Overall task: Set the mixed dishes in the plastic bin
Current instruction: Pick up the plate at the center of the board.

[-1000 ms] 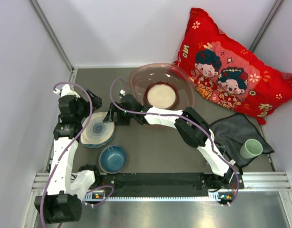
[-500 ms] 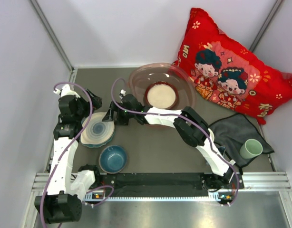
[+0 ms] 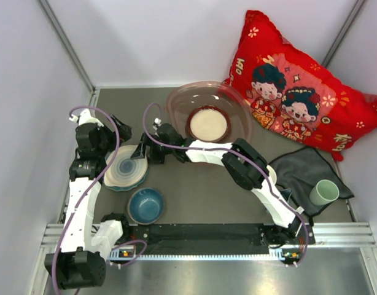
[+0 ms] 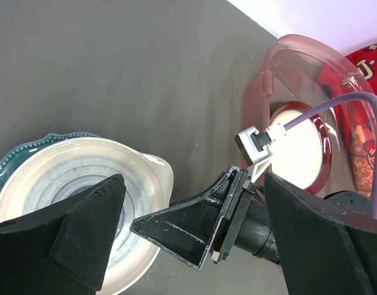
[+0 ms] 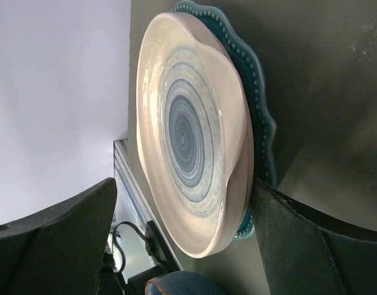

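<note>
The white plate's rim [image 3: 146,163] [image 5: 235,198] sits off-centre between my spread fingers. Next, my right gripper shifts slightly to the right in the wrist view and closes on it.
The blue-ringed white handled plate [image 3: 123,167] lies on the teal scalloped plate [image 3: 138,178] at the left. My right gripper [image 3: 141,152] is open at the white plate's right rim. In the right wrist view that rim [image 5: 237,184] stands between my spread fingers [image 5: 317,246], with the teal plate [image 5: 265,123] behind it. My left gripper [image 4: 194,178] is open and empty just above the plates. The blue bowl [image 3: 145,204] sits in front of them. The plastic bin [image 3: 179,101] holds the cream-white bowl [image 3: 208,123]. The pale green cup [image 3: 324,192] stands at the right.
A dark grey cloth [image 3: 299,169] lies under the cup. A red cartoon-print pillow [image 3: 299,86] leans in the back right corner. White walls close in on three sides. The right arm [image 3: 237,160] stretches across the middle of the table.
My right gripper has edged slightly left against the plate's rim. The left arm and the dishes have not moved.
</note>
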Tool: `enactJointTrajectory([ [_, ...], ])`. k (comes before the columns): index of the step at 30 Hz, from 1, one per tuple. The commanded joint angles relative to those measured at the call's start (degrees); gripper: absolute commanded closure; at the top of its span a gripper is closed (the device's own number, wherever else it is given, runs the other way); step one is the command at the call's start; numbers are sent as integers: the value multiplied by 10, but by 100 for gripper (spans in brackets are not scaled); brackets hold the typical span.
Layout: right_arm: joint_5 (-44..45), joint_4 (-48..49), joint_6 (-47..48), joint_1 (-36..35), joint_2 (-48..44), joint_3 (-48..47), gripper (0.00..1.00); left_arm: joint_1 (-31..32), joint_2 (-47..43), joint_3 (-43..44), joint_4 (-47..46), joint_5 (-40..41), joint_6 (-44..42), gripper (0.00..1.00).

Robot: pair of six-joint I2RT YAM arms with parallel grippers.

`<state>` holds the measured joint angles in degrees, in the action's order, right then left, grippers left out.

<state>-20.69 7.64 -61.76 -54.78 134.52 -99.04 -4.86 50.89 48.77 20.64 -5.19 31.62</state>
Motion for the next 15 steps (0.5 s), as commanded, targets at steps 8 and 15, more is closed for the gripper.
enactJointTrajectory([
  [8,-19,36,-14,-1,19,-6,14,-3,0,8,-19,-9,2,1],
  [15,-23,30,-15,-3,28,-18,17,-3,1,8,-19,-9,3,1],
])
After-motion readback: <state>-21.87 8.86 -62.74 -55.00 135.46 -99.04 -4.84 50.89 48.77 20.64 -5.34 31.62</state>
